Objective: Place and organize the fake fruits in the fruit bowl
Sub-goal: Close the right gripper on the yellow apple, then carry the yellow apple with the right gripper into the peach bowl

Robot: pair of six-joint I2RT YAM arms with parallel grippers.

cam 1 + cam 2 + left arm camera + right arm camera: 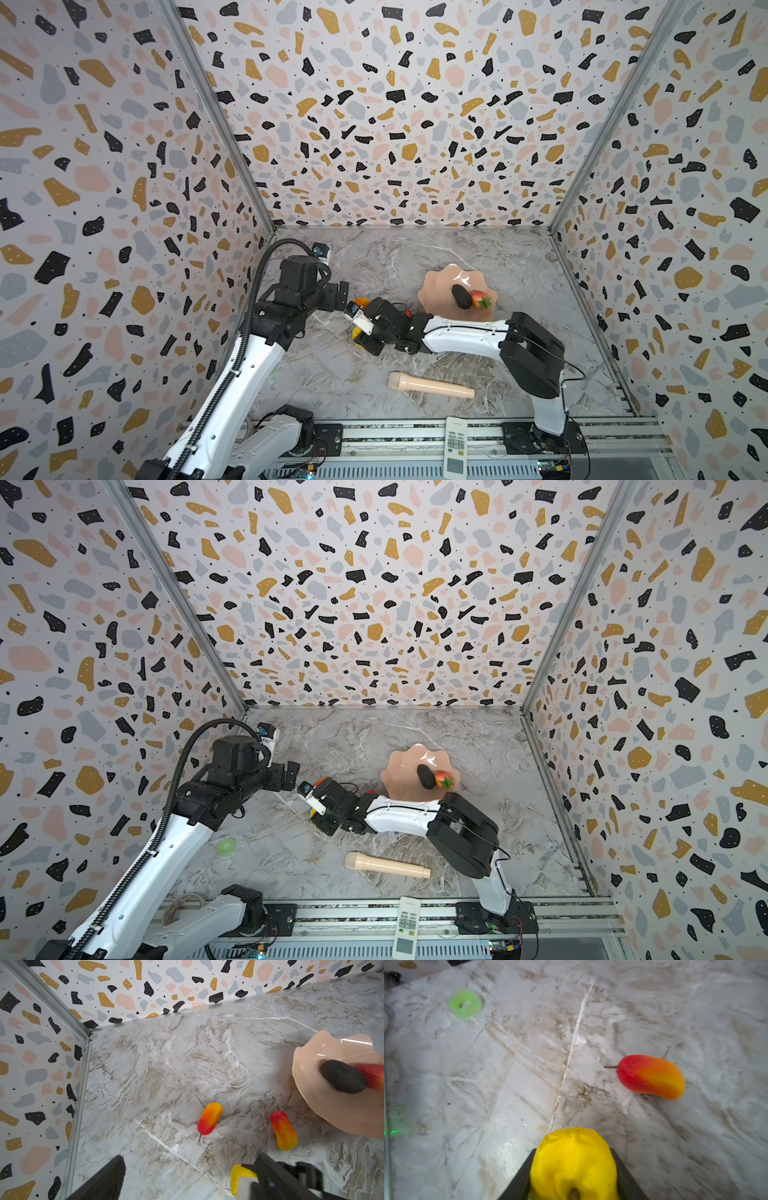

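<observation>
The bowl's near side lies bare beside the avocado (461,296). My right gripper rises next, carries the yellow fruit over that spot and lowers to release it.
The peach-pink fruit bowl (436,291) (397,771) (332,1118) holds a near-black avocado (461,296) (426,776) (342,1076) and a red strawberry (480,299) (443,779) (372,1076). Left of it my right gripper (360,332) (573,1167) is shut on the lumpy yellow fruit (356,333) (312,813) (236,1176) (573,1165), low over the table. One mango (360,301) (209,1119) (652,1077) lies just beyond it. A second mango (283,1130) (370,791) lies near the bowl's rim, mostly hidden by my right arm in both top views. My left gripper (341,296) (187,1178) hangs open and empty beside the first mango.
A beige microphone-shaped cylinder (430,386) (386,865) lies toward the front. A white remote (456,446) (406,929) rests on the front rail. A green ring (227,846) (465,1003) sits at front left. Patterned walls enclose three sides of the marble table (374,257).
</observation>
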